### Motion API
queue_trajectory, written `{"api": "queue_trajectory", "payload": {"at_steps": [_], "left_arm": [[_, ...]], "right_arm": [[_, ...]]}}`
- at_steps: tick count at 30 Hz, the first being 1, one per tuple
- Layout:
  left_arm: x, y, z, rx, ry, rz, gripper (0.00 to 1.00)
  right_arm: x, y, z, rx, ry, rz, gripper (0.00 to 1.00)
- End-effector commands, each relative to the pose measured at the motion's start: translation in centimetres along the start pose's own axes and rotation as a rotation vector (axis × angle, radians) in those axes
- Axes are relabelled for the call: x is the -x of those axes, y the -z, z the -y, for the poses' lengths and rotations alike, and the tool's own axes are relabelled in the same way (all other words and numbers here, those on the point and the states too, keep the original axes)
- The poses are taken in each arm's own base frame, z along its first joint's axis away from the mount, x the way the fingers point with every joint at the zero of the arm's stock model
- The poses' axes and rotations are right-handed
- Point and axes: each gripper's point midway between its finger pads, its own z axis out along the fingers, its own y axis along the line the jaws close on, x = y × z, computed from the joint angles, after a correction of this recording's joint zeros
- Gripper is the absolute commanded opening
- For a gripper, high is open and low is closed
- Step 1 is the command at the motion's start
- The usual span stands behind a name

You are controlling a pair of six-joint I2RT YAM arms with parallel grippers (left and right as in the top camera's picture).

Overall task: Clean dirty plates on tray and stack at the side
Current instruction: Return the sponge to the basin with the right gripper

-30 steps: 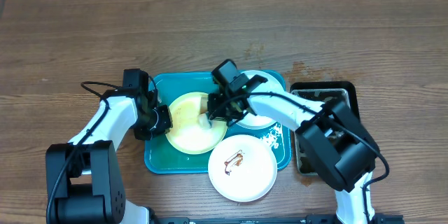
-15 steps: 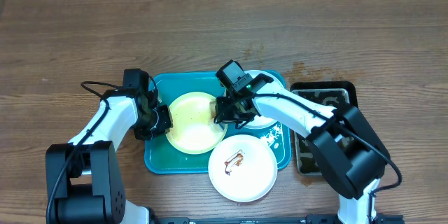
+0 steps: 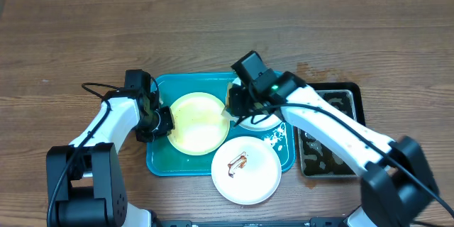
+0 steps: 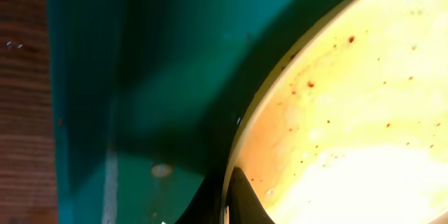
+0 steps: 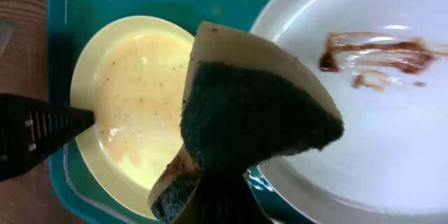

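The left gripper raises the plate, carries it off the tray and lowers to release it next, as bare tabletop lies to the gripper's left in the overhead view.
The pale yellow-green plate (image 3: 197, 122) lies in the teal tray (image 3: 157, 162). My left gripper (image 3: 164, 122) is shut on its left rim. In the left wrist view the fingertips (image 4: 241, 199) pinch that rim, one above and one below the yellow plate (image 4: 350, 112). My right gripper (image 3: 237, 105) is shut on a sponge (image 5: 252, 105), raised between the yellow plate (image 5: 133, 91) and a white plate (image 5: 378, 112) with a brown smear. That white plate (image 3: 264, 120) is partly hidden by the arm. Another smeared white plate (image 3: 245, 172) overhangs the tray's front edge.
A black rectangular tray (image 3: 328, 145) with brown residue stands right of the teal tray. White flecks (image 3: 277, 138) lie on the tray's right side. Brown stains (image 3: 308, 67) mark the wooden table behind it. The left gripper (image 5: 42, 136) shows at the right wrist view's left edge.
My right gripper has carried the sponge off the yellow plate, up and to the right, to over the white plate's edge. The left gripper has kept its hold on the yellow plate.
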Motion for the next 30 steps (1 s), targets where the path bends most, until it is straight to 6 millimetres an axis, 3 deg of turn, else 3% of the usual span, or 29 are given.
{"api": "queue_trajectory", "payload": {"at_steps": [1, 7, 14, 23, 30], "left_arm": [[1.2, 1.4, -0.7, 0.061, 0.018, 0.045, 0.04], [3.0, 5.9, -0.3, 0.091, 0.004, 0.155, 0.04], [3.3, 10.4, -0.6, 0.188, -0.051, 0.297, 0.04], [2.6, 13.6, -0.3, 0.489, -0.151, 0.454, 0.04], [2.1, 16.2, 1.4, 0.675, -0.179, 0.625, 0.04]], "right_arm": [[0.7, 1.8, 3.1, -0.122, -0.015, 0.052, 0.04], [-0.7, 4.0, 11.0, -0.37, -0.14, -0.022, 0.04], [-2.3, 6.1, 17.0, -0.462, -0.236, -0.142, 0.04], [-3.7, 6.5, 20.2, -0.493, -0.293, -0.197, 0.04], [-3.7, 6.5, 20.3, -0.494, -0.294, -0.198, 0.04]]}}
